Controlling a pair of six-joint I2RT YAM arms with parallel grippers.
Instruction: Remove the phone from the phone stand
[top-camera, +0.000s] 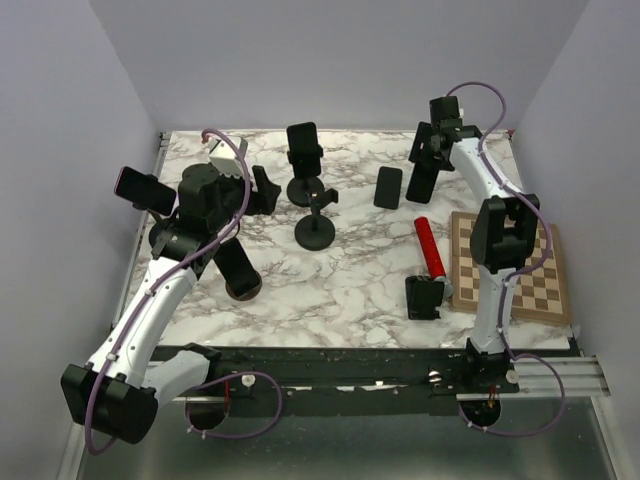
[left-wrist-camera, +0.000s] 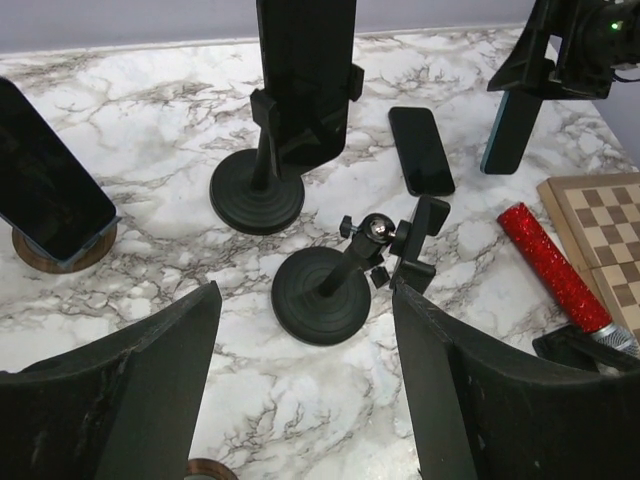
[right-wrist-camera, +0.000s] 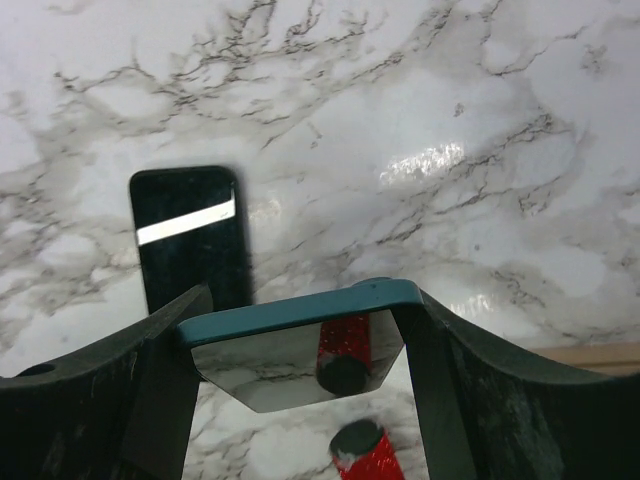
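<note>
The teal-cased phone comes down close along the flat phone's side next and my right gripper releases it, since the marble beside the flat phone lies bare below.
A dark phone stands upright in a black phone stand at the back middle; in the left wrist view that phone rises over the stand's round base. In front of it an empty stand carries only its tilted clamp. My left gripper hangs open left of both stands, nothing between its fingers. My right gripper is shut on a teal-cased phone, held upright above the table at the back right.
Another phone lies flat beside the right gripper. Two phones lean on round wooden bases at the left. A red glitter cylinder, a chessboard and a small black holder sit at the right.
</note>
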